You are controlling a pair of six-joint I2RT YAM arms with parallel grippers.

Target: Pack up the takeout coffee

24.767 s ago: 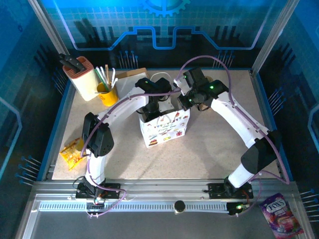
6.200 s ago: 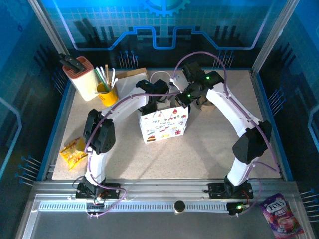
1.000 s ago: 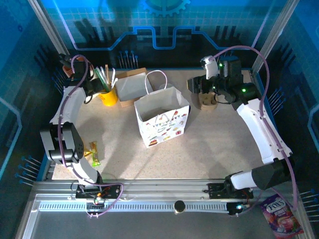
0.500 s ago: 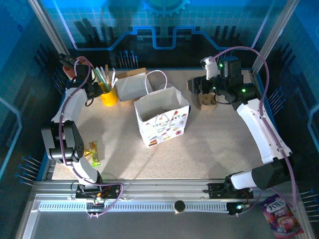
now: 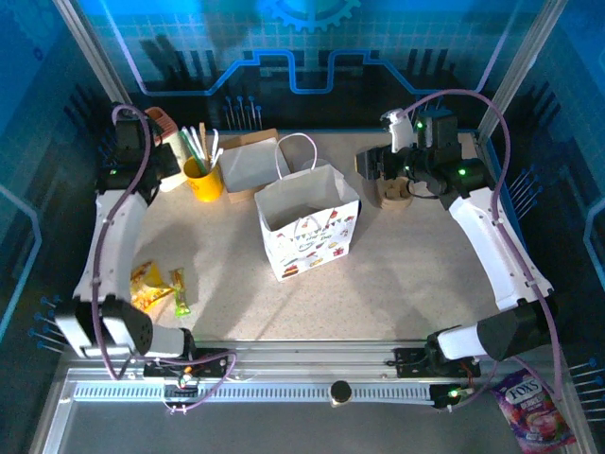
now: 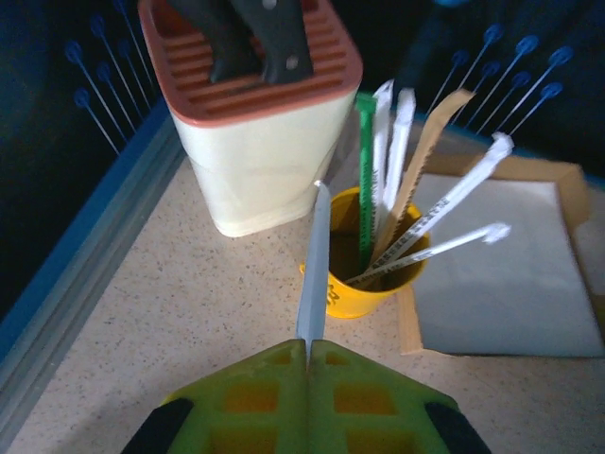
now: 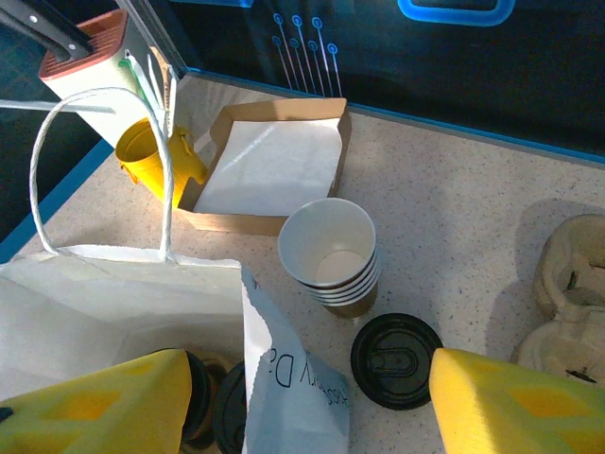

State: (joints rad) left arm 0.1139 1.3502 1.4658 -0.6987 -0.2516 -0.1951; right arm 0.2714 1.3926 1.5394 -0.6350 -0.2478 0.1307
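Note:
My left gripper swings over the bag's opening (image 5: 304,200), beyond the yellow cup, and releases the stick next, since both coffees sit inside.
Two takeout coffee cups with black lids (image 7: 203,407) sit inside the white printed bag (image 5: 307,222), low in the right wrist view. My right gripper (image 7: 307,374) hangs open over the bag's far edge, holding nothing; from above it (image 5: 373,170) is behind the bag's right corner. A stack of empty paper cups (image 7: 331,255) and a loose black lid (image 7: 395,359) stand on the table behind the bag. My left gripper (image 6: 310,342) is shut on a thin pale stick (image 6: 313,274) that points toward the yellow cup (image 6: 364,279).
A knife block (image 6: 255,123) stands left of the yellow cup of wrapped sticks. A cardboard tray lined with white paper (image 6: 501,274) lies to its right. The pulp cup carrier (image 5: 395,192) is at the back right. Snack packets (image 5: 146,284) lie near the table's left edge.
My left gripper has shut on the thin stick and the left arm has swung back toward the left rear corner. The right arm has risen and its gripper has opened.

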